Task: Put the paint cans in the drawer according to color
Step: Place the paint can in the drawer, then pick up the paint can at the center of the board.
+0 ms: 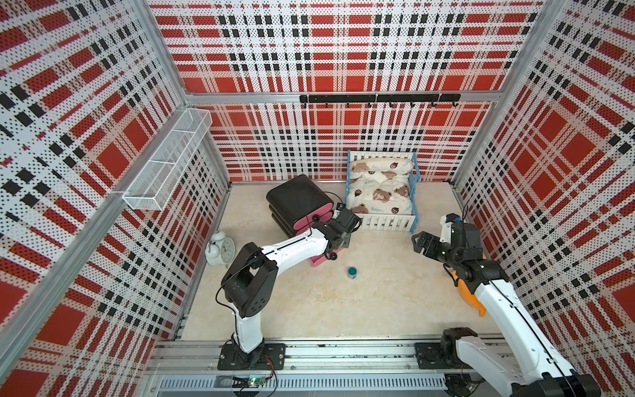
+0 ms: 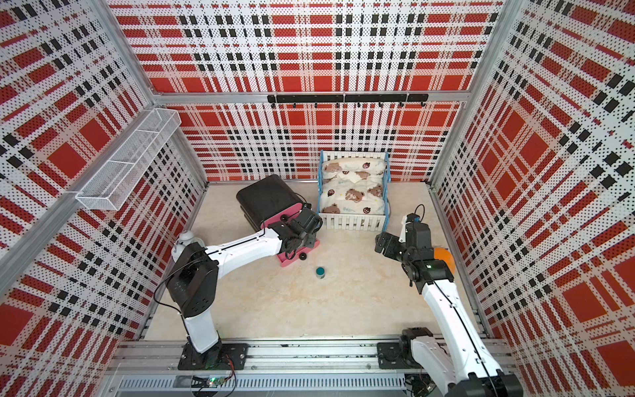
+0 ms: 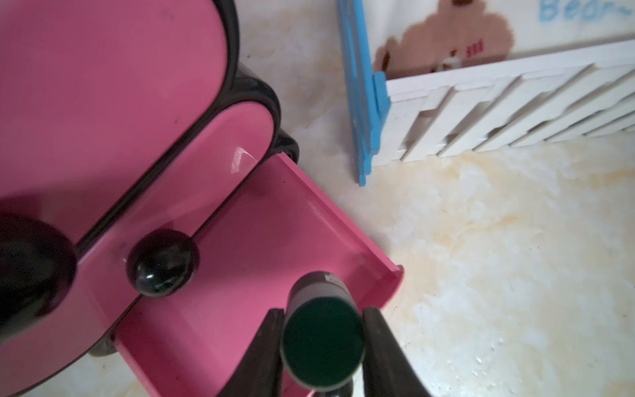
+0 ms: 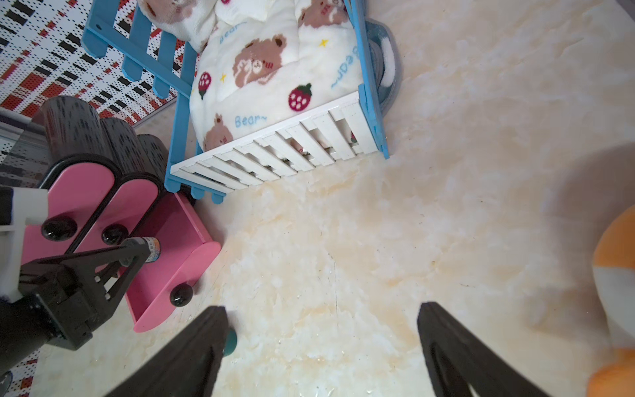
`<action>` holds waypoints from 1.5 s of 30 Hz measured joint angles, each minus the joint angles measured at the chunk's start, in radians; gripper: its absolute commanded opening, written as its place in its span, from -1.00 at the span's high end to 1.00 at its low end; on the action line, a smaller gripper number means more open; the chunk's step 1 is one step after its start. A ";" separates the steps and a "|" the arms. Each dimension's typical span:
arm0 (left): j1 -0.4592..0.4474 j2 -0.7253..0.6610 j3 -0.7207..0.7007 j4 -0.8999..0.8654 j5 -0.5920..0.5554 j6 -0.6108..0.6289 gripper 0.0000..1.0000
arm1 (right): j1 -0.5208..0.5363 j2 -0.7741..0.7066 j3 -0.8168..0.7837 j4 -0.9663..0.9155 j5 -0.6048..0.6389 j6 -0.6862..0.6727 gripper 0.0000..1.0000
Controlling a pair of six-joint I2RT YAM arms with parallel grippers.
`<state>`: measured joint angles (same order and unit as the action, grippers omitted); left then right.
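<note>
I should next bring the dark green paint can (image 3: 323, 347) down with my left gripper onto the open tray's bottom and release the can, since the tray's bare bottom lies below my left gripper.
The drawer (image 1: 299, 202) is a black chest with three pink fronts at the back, left of centre. Its bottom tray (image 3: 275, 223) is pulled out and looks bare inside; the two fronts above are closed. My left gripper (image 3: 323, 312) is shut on a dark green paint can (image 3: 323, 347), held over the open tray's outer end (image 4: 171, 261). A second teal-lidded paint can (image 1: 352, 272) stands on the floor in front of the tray. My right gripper (image 4: 321, 312) hangs open above the floor to the right, and one of its fingers (image 4: 206, 337) half hides that can (image 4: 231, 340).
A white-and-blue toy bed (image 1: 381, 192) with a bear blanket stands right beside the chest. A white alarm clock (image 1: 220, 251) sits by the left wall. An orange-and-white object (image 1: 470, 295) lies by the right wall under my right arm. A wire basket (image 1: 168, 161) hangs on the left wall.
</note>
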<state>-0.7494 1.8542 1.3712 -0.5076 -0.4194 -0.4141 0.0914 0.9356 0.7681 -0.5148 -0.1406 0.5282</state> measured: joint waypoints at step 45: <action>0.030 -0.425 0.076 -0.032 0.029 0.068 -0.98 | 0.428 0.225 0.030 0.096 0.086 0.056 -0.97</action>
<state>-0.7197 1.4288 1.4475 -0.5392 -0.3908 -0.3462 0.5194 1.1606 0.7982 -0.4191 -0.0547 0.5838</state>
